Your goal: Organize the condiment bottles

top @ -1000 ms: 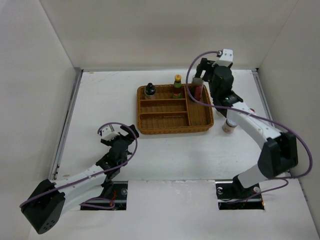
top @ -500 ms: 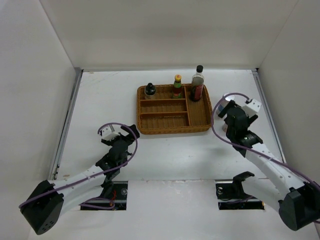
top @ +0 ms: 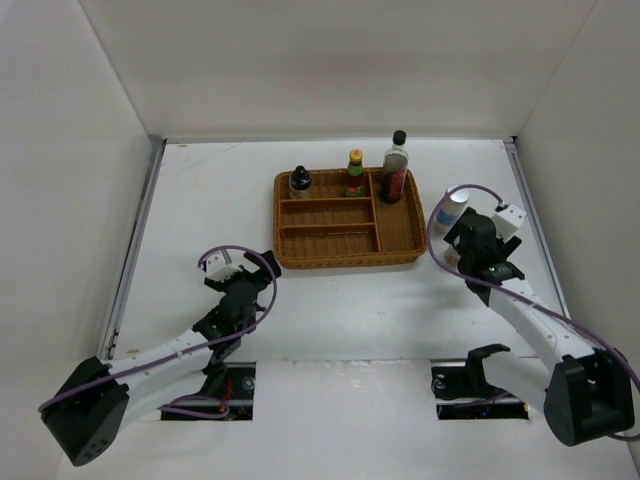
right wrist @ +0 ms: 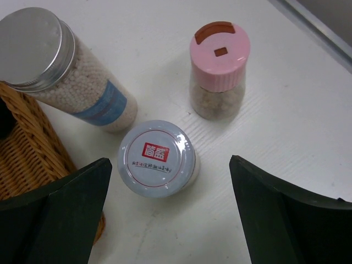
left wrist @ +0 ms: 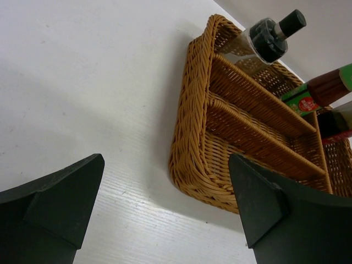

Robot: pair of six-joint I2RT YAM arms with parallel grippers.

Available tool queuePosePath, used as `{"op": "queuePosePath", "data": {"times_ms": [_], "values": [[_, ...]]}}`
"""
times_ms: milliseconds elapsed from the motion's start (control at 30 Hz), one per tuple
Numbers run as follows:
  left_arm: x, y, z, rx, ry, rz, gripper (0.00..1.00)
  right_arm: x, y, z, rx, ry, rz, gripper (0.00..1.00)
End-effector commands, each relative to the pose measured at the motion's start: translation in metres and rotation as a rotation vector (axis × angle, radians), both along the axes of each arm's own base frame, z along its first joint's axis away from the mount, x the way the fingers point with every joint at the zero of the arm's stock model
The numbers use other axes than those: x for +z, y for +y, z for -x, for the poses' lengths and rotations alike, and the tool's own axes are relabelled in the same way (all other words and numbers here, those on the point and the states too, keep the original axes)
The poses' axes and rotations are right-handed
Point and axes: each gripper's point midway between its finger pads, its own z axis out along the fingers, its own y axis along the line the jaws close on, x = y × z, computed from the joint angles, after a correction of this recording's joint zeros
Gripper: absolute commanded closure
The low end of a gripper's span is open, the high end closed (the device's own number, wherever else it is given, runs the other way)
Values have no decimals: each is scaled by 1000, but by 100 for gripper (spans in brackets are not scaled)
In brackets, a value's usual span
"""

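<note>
I will bring my right gripper down around the jar's round lid (top: 453,256) (right wrist: 156,159) and close on it, because the white-lidded jar stands upright with its top bare between the open fingers.
The wicker tray (top: 340,262) holds three condiment bottles along its far side: a squat black-capped bottle (top: 299,180), a yellow-capped bottle (top: 355,172) and a tall dark-sauce bottle (top: 395,168). My right gripper (top: 468,243) hangs open to the right of the tray. Its wrist view looks down on a white-lidded jar (right wrist: 157,158) just ahead of the open right gripper (right wrist: 170,209). Farther on stand a pink-lidded shaker (right wrist: 219,71) and a blue-white cylinder (right wrist: 71,77) (top: 451,208). My left gripper (top: 245,272) (left wrist: 165,203) is open and empty, near the tray's front left corner (left wrist: 198,143).
The tray's two front left slots and most of its right slot are bare wicker. A tray corner (right wrist: 27,148) lies close to my right gripper's left finger (right wrist: 66,209). White walls enclose the table on three sides.
My right arm has drawn back from the tray's far right corner, leaving the tall bottle standing there, and now hovers over the jars beside the tray with wider jaws. The left arm has not moved.
</note>
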Motion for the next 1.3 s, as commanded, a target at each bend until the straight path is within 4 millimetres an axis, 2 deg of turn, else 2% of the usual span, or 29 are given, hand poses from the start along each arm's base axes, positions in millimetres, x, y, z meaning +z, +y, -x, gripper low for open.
{"op": "queuePosePath", "data": {"times_ms": [0, 233, 333, 400, 500, 533, 633, 733, 833, 967, 1100, 1167, 1267], "values": [[7, -3, -2, -3, -27, 27, 0, 14, 8, -24, 68, -70, -37, 5], [7, -2, -2, 1, -27, 27, 0, -14, 8, -36, 77, 12, -35, 6], [7, -2, -3, 1, -25, 25, 0, -19, 9, -39, 75, 16, -32, 17], [4, -3, -4, 2, -16, 18, 0, -19, 8, -41, 65, 12, -27, 32], [6, -2, -3, 3, -24, 25, 0, -6, 0, -38, 25, -21, 16, 46], [6, -1, -3, 5, -24, 25, 0, 1, 3, -35, 28, -36, 34, 48], [4, 0, -4, 11, -17, 19, 0, 34, 19, -25, 79, -110, 64, 49], [8, 1, -4, 12, -32, 34, 0, 69, 42, -18, 162, -183, 47, 50], [8, 5, -5, 26, -32, 34, 0, 100, 91, -24, 311, -245, -9, 49], [6, 11, -6, 46, -31, 37, 0, 126, 186, -49, 532, -303, -86, 48], [0, 14, -7, 61, -9, 25, 0, 143, 288, -73, 735, -348, -148, 48], [-2, 16, -6, 63, -9, 39, 0, 145, 338, -81, 833, -353, -166, 48], [-2, 16, -6, 62, -11, 46, 0, 144, 388, -91, 919, -361, -155, 48]]}}
